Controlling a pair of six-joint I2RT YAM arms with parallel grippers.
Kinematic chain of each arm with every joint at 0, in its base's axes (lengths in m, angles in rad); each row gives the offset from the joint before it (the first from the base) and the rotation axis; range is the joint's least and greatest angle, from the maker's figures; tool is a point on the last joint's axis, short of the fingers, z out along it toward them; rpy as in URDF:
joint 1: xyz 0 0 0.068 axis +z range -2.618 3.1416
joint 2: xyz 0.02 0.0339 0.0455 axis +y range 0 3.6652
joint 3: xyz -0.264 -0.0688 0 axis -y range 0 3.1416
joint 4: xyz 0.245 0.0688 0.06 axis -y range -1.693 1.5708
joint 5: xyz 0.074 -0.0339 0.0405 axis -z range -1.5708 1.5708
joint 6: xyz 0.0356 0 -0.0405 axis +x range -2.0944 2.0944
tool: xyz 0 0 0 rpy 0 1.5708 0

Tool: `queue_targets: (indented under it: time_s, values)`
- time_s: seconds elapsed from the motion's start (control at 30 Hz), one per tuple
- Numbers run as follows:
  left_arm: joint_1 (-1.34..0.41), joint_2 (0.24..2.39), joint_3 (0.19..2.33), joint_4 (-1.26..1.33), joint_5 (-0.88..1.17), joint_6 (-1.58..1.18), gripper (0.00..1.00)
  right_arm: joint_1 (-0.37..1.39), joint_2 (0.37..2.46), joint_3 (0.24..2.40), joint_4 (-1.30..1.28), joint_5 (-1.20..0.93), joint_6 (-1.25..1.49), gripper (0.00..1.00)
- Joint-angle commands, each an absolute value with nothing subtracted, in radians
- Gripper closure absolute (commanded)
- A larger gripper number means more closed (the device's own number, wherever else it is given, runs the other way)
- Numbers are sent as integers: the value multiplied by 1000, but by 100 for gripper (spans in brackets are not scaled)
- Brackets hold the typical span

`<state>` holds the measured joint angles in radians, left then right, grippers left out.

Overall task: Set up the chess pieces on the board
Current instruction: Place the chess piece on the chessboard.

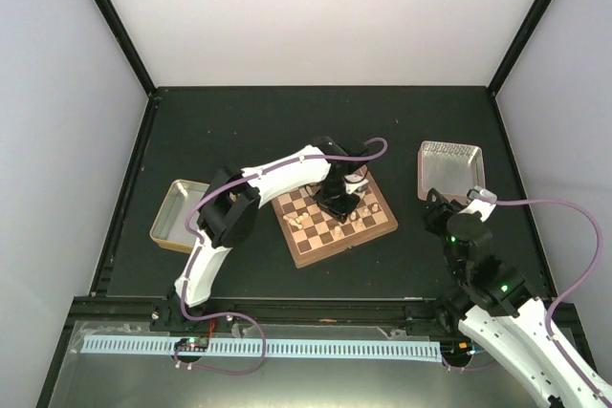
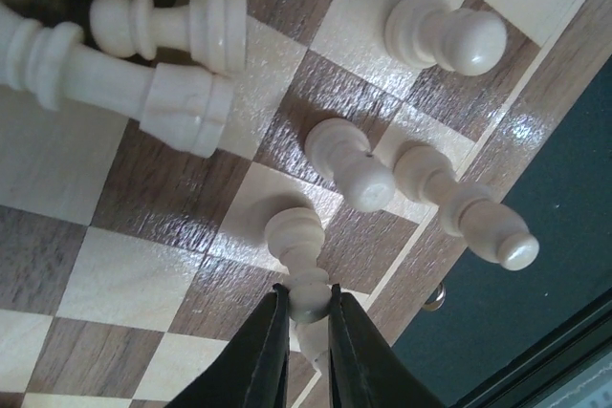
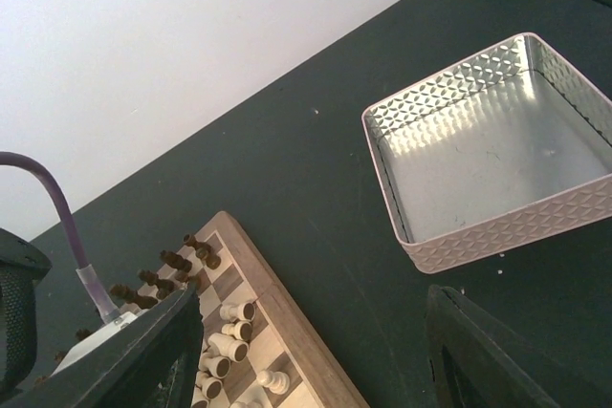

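Observation:
My right gripper moves across and down onto one cream piece (image 1: 292, 221) next, since it lies toppled, below the gripper and to its left in the top view.
The board (image 1: 304, 238) lies in the middle of the table. My left gripper (image 2: 308, 305) is shut on the round head of a cream pawn (image 2: 296, 236), which stands on a light square near the board's (image 2: 182, 207) edge. Two more cream pawns (image 2: 349, 164) and a taller piece (image 2: 469, 212) stand close by, and bigger cream pieces (image 2: 115, 78) are grouped at the upper left. From above, the left gripper (image 1: 339, 200) is over the board's near half. My right gripper (image 3: 306, 360) hangs open and empty over the dark table, right of the board (image 3: 287, 332).
An empty silver tray (image 1: 449, 171) sits right of the board, also seen as the tray (image 3: 497, 169) in the right wrist view. A tan tray (image 1: 177, 215) lies to the left. Dark chessmen (image 3: 163, 269) line the board's far side. The right gripper (image 1: 449, 207) sits just below the silver tray.

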<state>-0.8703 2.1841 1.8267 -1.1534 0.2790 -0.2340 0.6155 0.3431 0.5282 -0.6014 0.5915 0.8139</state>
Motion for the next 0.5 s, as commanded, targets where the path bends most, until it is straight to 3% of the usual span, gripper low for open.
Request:
queue_targets:
  time_s: [0.0,0.27,0.47]
  values:
    - [-882,2213,1870,-1191,285,-212,87,611,342,529,-594,597,834,35]
    - [-882,2198,1893,-1193,257,-211,71,611,359,530,-584,571,832,35]
    - [-883,2183,1899,-1175,218,-217,68,611,374,542,-584,548,825,35]
